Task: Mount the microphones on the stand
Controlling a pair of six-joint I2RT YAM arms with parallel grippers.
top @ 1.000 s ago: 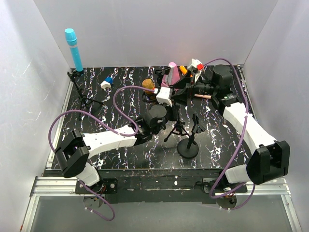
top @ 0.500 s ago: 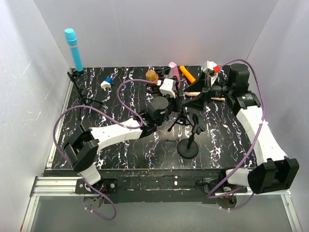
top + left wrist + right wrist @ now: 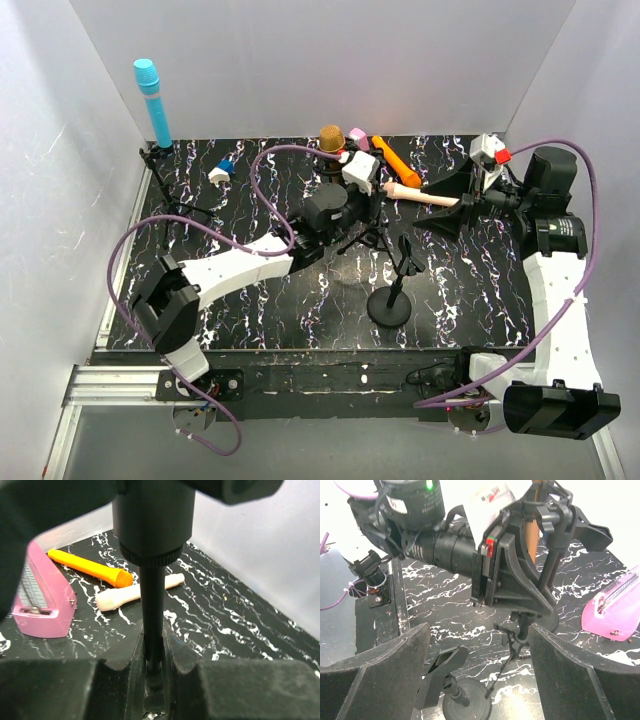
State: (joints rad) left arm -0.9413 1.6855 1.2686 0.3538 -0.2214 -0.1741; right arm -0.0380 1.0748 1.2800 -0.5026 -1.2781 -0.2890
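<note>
The robot's left gripper should next carry the tripod to the left in the top view and release it there, because the open tabletop by the cyan microphone's stand lies that way.
A gold microphone (image 3: 332, 137) sits in the clip of a small black tripod stand (image 3: 372, 238) at mid table. My left gripper (image 3: 366, 205) is shut on that stand's thin post (image 3: 152, 625), just under the thick holder. Across from it, the gold microphone (image 3: 534, 532) stands upright in the clip. My right gripper (image 3: 432, 208) hangs open at the right, apart from the stand, with nothing between its fingers (image 3: 385, 675). An orange microphone (image 3: 390, 155) and a pale pink-beige microphone (image 3: 418, 195) lie flat behind. A cyan microphone (image 3: 152, 100) stands on a stand at the back left.
A round-based stand (image 3: 390, 303) with a bare clip (image 3: 405, 250) stands near the front, below my right gripper (image 3: 480, 680). A pink metronome (image 3: 40, 600) sits at the back beside the orange microphone (image 3: 92, 569). A small white and blue item (image 3: 222, 170) lies back left.
My right gripper has opened and drawn back to the right, away from the gold microphone. My left gripper has carried the tripod stand with the gold microphone toward the back.
</note>
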